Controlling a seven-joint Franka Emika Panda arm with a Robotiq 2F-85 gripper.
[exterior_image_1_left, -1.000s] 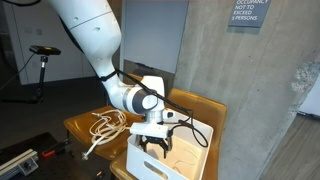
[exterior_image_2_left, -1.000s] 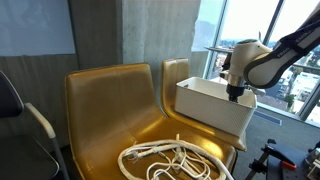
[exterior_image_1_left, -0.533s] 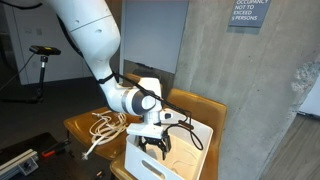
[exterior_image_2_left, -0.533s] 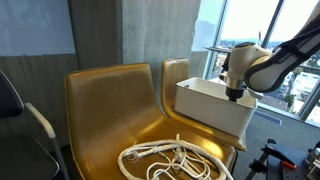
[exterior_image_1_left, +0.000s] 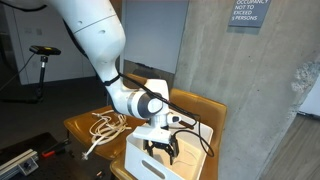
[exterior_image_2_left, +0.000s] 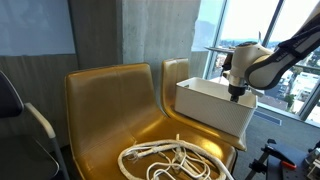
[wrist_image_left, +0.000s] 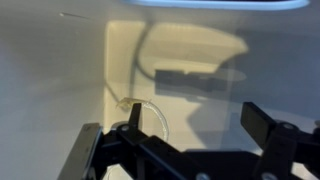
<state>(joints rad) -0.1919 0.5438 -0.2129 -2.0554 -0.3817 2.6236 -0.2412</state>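
Next, my gripper will lower deeper and outward inside the white box, onto the curve of the piece of white rope, since the rope lies on the bottom of the box below it.
My gripper is open and empty, reaching down into a white open box that stands on a mustard-yellow seat. In an exterior view the gripper dips behind the box's near wall. In the wrist view the two black fingers are spread apart over the box's pale inner floor, with a short curved piece of white rope near one finger. A coil of white rope lies on the seat beside the box, apart from the gripper; it also shows in an exterior view.
Two yellow moulded chairs joined side by side. A concrete pillar stands close by the box. A light grey chair arm is at one side. Windows are behind the arm. A black stand is in the background.
The gripper has shifted slightly sideways and a little lower inside the box. Its fingers stay open. The rope has not moved.
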